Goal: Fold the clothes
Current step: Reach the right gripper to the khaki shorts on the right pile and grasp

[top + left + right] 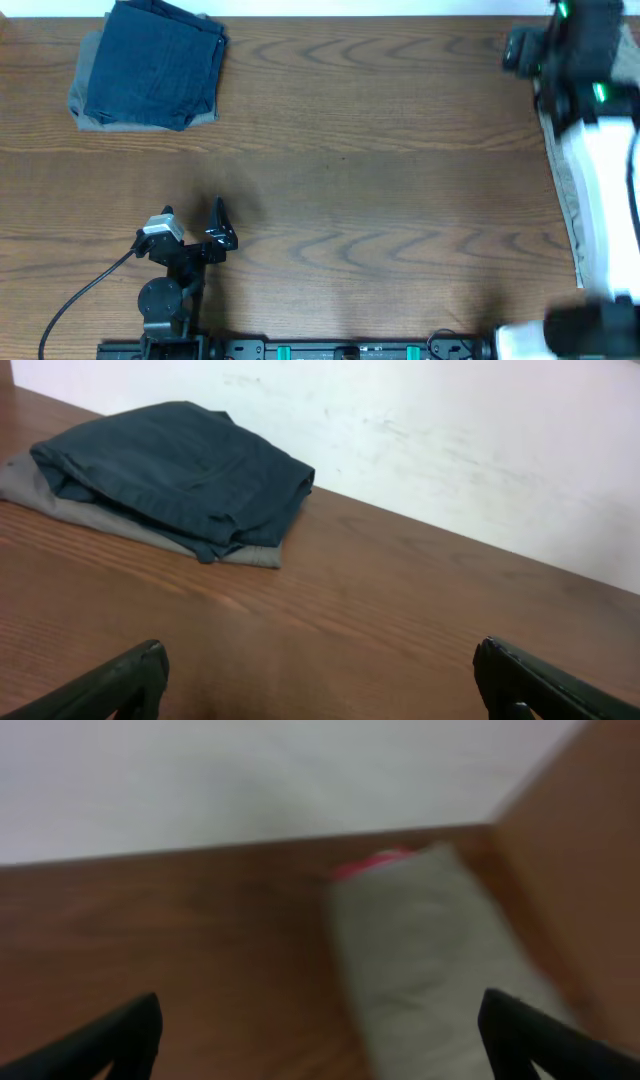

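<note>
My right gripper lowers and tips down onto the khaki-beige cloth's long edge [552,150] [355,995] next, by the open table.
A folded navy denim piece [155,62] lies on a folded grey piece [90,100] at the table's far left; the left wrist view shows the navy piece [180,470] on top of the grey one [100,515]. My left gripper [195,222] hovers near the front edge, well short of that stack, open and empty [320,680]. At the table's right edge lies a light khaki-beige cloth [565,190], partly under my right arm [580,60]. In the blurred right wrist view my right gripper [320,1035] is open above that cloth [430,960], with a red piece [365,867] at its far end.
The brown wooden table [380,180] stretches between the two arms. A white wall [480,440] runs behind its far edge. A black cable [85,295] trails from my left arm to the front left.
</note>
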